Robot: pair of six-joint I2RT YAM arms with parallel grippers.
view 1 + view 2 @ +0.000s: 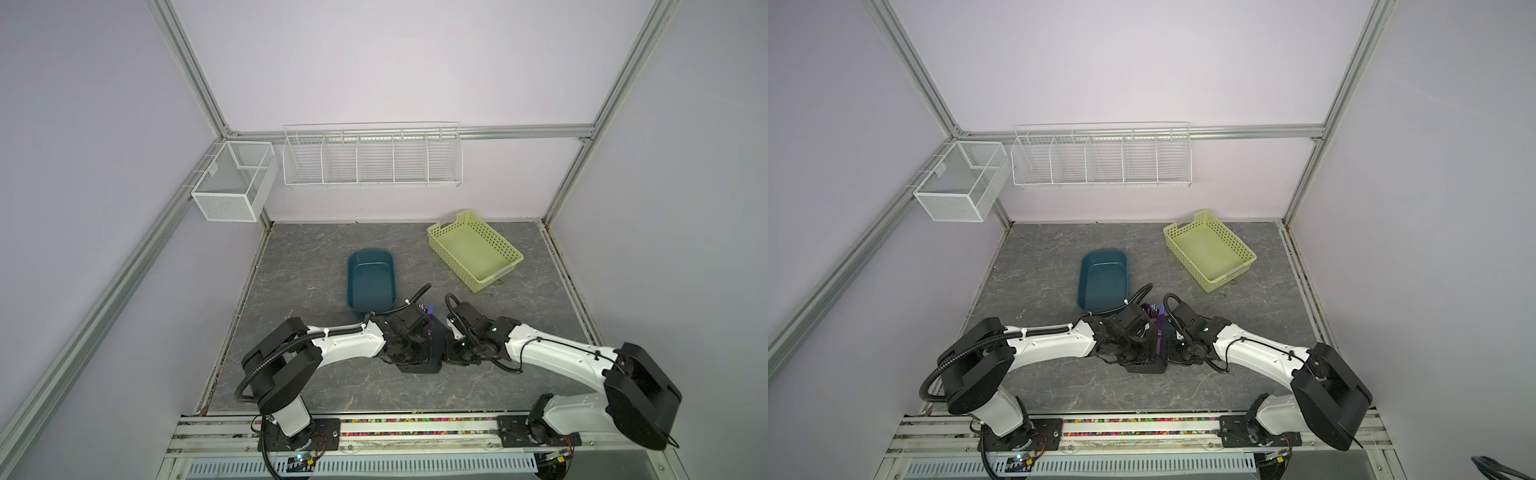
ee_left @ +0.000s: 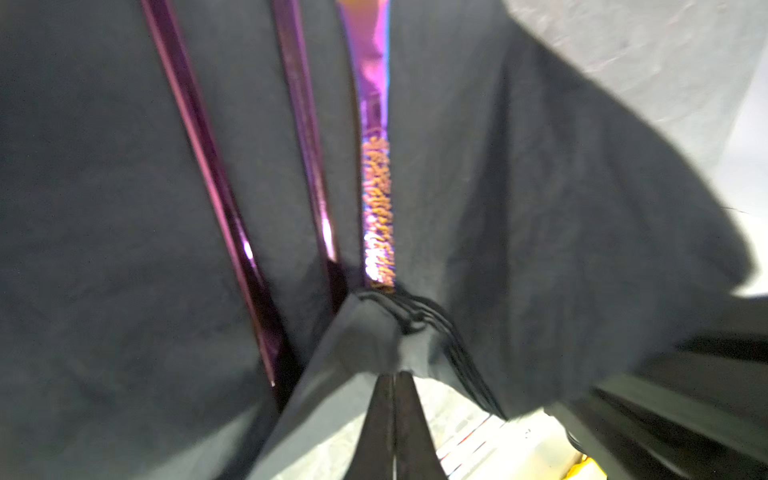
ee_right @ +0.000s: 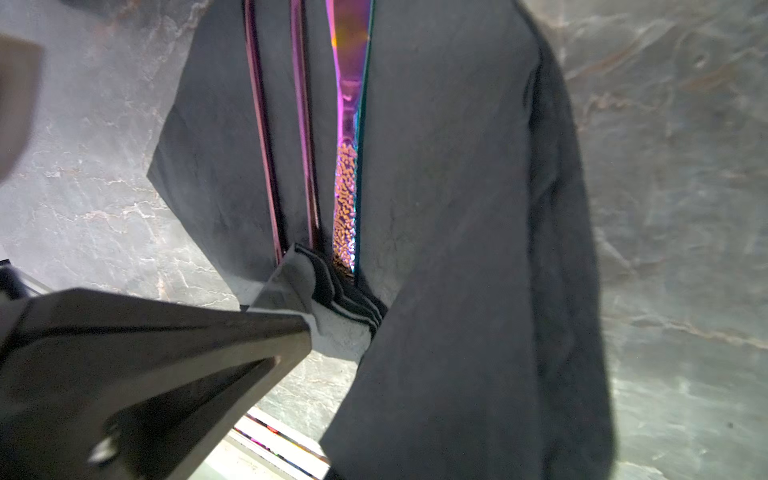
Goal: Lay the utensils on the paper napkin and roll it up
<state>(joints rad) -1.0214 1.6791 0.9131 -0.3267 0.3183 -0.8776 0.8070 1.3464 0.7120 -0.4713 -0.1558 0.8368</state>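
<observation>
My left gripper is beside the outer purple handle's end (image 2: 274,385), so it will pull the napkin's pinched edge toward it, clear of the napkin's raised flap, and release there.
The black paper napkin (image 1: 419,365) (image 1: 1148,366) lies at the table's middle front, between the two wrists. The utensils rest lengthwise on it: the knife (image 2: 376,187) (image 3: 347,187) and two slim purple handles (image 2: 208,174) (image 3: 262,124). Only their iridescent heads (image 1: 430,309) (image 1: 1160,311) show in both top views. My left gripper (image 2: 393,376) (image 1: 415,338) is shut, pinching a folded bunch of the napkin's near edge beside the handle ends. My right gripper (image 1: 449,345) holds the napkin's side flap (image 3: 478,291) raised beside the knife; the flap hides its jaws.
An empty teal tub (image 1: 371,278) (image 1: 1104,276) stands just behind the left wrist. A yellow-green perforated basket (image 1: 451,262) (image 1: 1185,262) sits at the back right. A wire shelf (image 1: 372,164) and a mesh box (image 1: 235,183) hang on the walls.
</observation>
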